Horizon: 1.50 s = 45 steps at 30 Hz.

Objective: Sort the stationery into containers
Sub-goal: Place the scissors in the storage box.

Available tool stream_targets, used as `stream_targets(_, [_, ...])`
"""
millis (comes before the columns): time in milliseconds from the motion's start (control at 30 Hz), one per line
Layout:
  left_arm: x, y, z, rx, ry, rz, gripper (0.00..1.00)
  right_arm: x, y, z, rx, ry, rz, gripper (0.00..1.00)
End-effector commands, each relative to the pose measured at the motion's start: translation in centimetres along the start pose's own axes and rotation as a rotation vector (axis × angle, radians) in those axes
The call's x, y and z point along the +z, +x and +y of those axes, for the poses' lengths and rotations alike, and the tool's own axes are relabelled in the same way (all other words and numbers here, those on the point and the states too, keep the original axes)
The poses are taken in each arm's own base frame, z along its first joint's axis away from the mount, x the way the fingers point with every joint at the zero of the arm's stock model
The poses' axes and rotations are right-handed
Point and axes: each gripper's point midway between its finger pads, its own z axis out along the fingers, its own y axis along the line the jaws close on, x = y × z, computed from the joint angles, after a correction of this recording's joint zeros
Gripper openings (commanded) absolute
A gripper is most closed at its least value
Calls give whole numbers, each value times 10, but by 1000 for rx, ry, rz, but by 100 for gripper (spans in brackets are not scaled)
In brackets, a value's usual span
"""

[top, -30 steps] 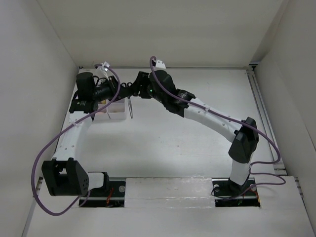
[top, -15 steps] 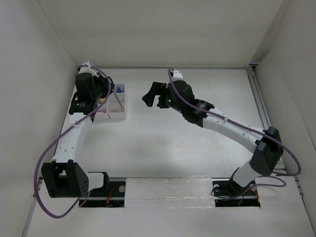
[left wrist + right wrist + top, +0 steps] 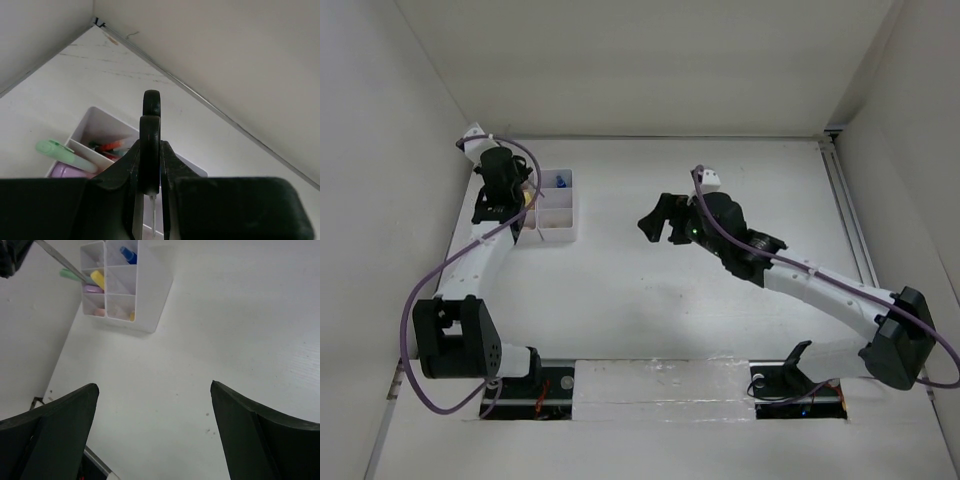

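Observation:
The middle section of the tray by the blue-capped tube [image 3: 557, 198] is empty, so I need to move my left gripper to the right in the top view and down over that section and release.
My left gripper [image 3: 150, 150] is shut on the black handle of the scissors [image 3: 151, 107], whose blade hangs down over the white organiser tray [image 3: 98, 116]. In the top view this gripper [image 3: 510, 203] hovers at the tray's [image 3: 560, 236] left side. The tray holds a green highlighter [image 3: 55, 149], a purple one [image 3: 62, 171] and red-tipped pens [image 3: 111, 147]. The right wrist view also shows the scissors' blade [image 3: 60, 258], a blue-capped tube [image 3: 128, 255], a yellow highlighter [image 3: 97, 278] and a pink eraser [image 3: 98, 311]. My right gripper [image 3: 155, 387] is open and holds nothing, well right of the tray [image 3: 150, 295].
White enclosure walls rise close behind and to the left of the tray [image 3: 440, 120]. A metal rail [image 3: 850, 230] runs along the table's right edge. The right arm [image 3: 820, 285] stretches across the right half of the table.
The right gripper opened wide and drew back to the right, away from the tray. The left gripper carried the scissors left, from the tray's right edge to over its left side.

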Motion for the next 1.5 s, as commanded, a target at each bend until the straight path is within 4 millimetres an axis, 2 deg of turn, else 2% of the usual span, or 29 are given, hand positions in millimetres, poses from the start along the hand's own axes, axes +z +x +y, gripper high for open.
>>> stream_targets(0, [-6, -37, -4, -59, -3, -176, 0, -2, -1, 3, -7, -36, -23, 100])
stream_targets(33, [-7, -29, -3, -66, -16, -173, 0, -1, 1, 2, -7, -36, -24, 100])
stream_targets(67, [-11, -32, -8, -75, -6, -193, 0, -1, 6, 1, -8, -38, -12, 100])
stream_targets(133, [-23, -23, -11, -62, -37, -213, 0, 2, 10, -4, -7, -33, -2, 100])
stream_targets(233, [-33, -29, 0, -111, -65, -258, 0, 2, 15, -6, -8, -35, 13, 100])
stream_targets(300, [-39, -25, 10, -133, -90, -266, 0, 3, 23, -10, -10, -35, 30, 100])
stream_targets(333, [-45, -29, 2, -148, -83, -290, 0, 3, 21, -9, -9, -41, 21, 100])
stream_targets(367, [-48, -28, 0, -130, -91, -300, 0, 2, 30, -10, -13, -39, 38, 100])
stream_targets(400, [-50, -17, -9, -74, -108, -289, 0, 1, 29, -10, -12, -45, 31, 100])
stream_targets(433, [-51, -23, -6, -69, -133, -309, 0, 1, 33, -13, -13, -38, 40, 100])
stream_targets(467, [-52, -10, -14, -54, -138, -294, 0, 1, 33, -13, -13, -38, 40, 100])
stream_targets(533, [-57, -11, -21, -69, -146, -314, 0, -2, 34, -14, -13, -38, 40, 100])
stream_targets(600, [-62, 3, -18, -60, -219, -336, 0, -4, 35, -15, -13, -38, 40, 100])
stream_targets(667, [-65, 0, -16, -67, -308, -380, 0, -7, 40, -19, -14, -34, 46, 100])
stream_targets(700, [-61, 8, -16, -47, -335, -377, 0, -10, 37, -16, -13, -48, 42, 100])
stream_targets(767, [-59, 4, -26, -69, -338, -391, 0, -12, 41, -19, -14, -44, 48, 100])
stream_targets(833, [-55, 7, -27, -79, -349, -388, 0, -15, 40, -19, -23, -44, 47, 100])
stream_targets(900, [-54, 0, -29, -88, -377, -409, 0, -17, 41, -20, -23, -44, 48, 100])
stream_targets(1067, [-42, 8, -35, -55, -409, -398, 0, -20, 43, -23, -24, -41, 55, 100])
stream_targets(1100, [-43, 2, -37, -72, -410, -414, 0, -20, 43, -23, -24, -41, 55, 100])
stream_targets(1167, [-36, 11, -38, -51, -417, -404, 0, -20, 47, -25, -25, -35, 62, 100])
stream_targets(1267, [-32, 10, -34, -50, -452, -420, 0, -22, 49, -27, -25, -34, 63, 100])
stream_targets(1300, [-28, 13, -36, -43, -455, -417, 0, -22, 54, -31, -27, -24, 78, 100])
stream_targets(1467, [-20, 21, -31, -52, -488, -423, 0, -25, 56, -31, -27, -31, 83, 100])
